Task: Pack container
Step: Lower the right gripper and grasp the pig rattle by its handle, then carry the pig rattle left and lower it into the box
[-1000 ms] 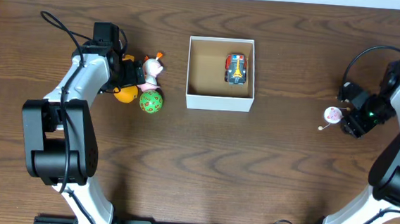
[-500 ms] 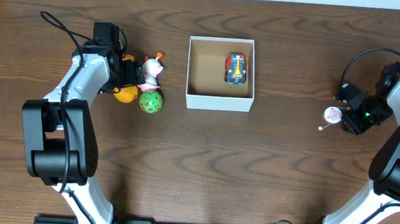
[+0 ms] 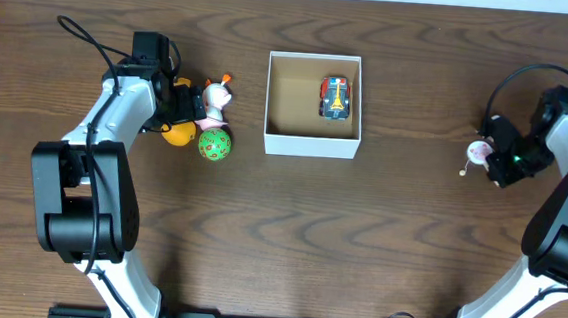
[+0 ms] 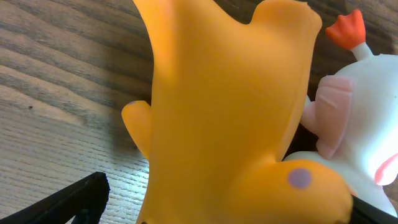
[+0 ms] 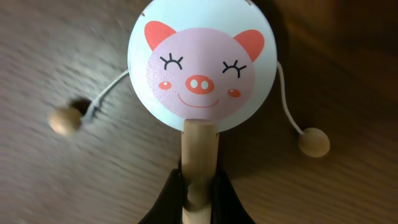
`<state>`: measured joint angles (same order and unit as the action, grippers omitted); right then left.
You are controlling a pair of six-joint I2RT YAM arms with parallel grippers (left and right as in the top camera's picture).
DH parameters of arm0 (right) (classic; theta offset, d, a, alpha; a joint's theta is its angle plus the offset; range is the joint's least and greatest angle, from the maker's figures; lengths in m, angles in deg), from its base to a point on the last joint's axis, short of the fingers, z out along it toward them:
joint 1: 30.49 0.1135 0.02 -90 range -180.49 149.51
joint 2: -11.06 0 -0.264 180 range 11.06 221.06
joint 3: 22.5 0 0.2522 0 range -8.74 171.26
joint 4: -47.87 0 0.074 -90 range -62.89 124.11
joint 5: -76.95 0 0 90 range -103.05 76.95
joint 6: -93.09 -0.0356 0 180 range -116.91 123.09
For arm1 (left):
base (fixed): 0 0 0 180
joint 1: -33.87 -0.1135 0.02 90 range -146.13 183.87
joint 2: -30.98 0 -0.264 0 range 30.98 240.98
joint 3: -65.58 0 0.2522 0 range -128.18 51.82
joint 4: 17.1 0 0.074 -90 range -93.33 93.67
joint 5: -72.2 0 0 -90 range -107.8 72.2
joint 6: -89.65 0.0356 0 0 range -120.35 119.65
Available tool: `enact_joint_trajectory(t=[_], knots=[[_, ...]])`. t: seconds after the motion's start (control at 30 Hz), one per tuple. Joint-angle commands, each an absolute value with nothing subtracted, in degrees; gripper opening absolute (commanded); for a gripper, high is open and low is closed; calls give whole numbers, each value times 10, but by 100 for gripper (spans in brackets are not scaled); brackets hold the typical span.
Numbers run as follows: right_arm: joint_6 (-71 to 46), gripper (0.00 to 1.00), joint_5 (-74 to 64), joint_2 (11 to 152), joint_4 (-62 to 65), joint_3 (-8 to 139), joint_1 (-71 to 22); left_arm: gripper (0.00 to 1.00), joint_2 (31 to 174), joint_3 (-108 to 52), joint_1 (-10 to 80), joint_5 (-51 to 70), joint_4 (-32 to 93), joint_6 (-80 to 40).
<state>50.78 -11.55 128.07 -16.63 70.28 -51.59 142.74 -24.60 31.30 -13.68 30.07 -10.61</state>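
My right gripper carries the drum [image 3: 479, 151] left in the overhead view next and releases it, since the container's bare bottom beside the toy car [image 3: 336, 98] lies there.
The container [image 3: 311, 145], a white-walled square box with a brown inside, stands at table centre with a toy car [image 3: 336, 98] in it. At the right, my right gripper [image 3: 496, 159] is shut on the wooden handle [image 5: 199, 155] of a pig-face rattle drum [image 5: 200, 73] [image 3: 479, 151]. Its two string beads [image 5: 64, 120] [image 5: 313, 142] hang at either side. At the left, my left gripper [image 3: 182, 107] stands open around an orange rubber toy [image 4: 230, 124] [image 3: 176, 133]. One dark finger [image 4: 68, 202] shows apart from the toy.
A white and pink toy with an orange tuft [image 3: 216, 98] [image 4: 367, 124] touches the orange toy. A green ball [image 3: 215, 144] lies just in front of them. Cables loop behind both arms near the table's far corners.
My right gripper has shut on the drum's handle, and the drum has shifted slightly toward the table's far edge. The left arm and its toys have not moved.
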Motion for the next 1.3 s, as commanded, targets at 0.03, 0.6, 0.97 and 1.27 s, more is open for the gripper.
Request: enact_joint_trajectory(t=[0.03,0.6,0.97,1.27], knots=[[437,1,-106,1286,-167,720,-471,98,1433,-250,313,-137,302,-102],[256,1,-56,1286,-164,1005,-240,98,1433,-250,313,-137,302,-102],[425,1,10,1286,-183,1027,-133,98,1433,-250,313,-137,302,-102],[607,1,16,1286,-285,1020,-85,98,1433,-250,313,-137,302,-102]])
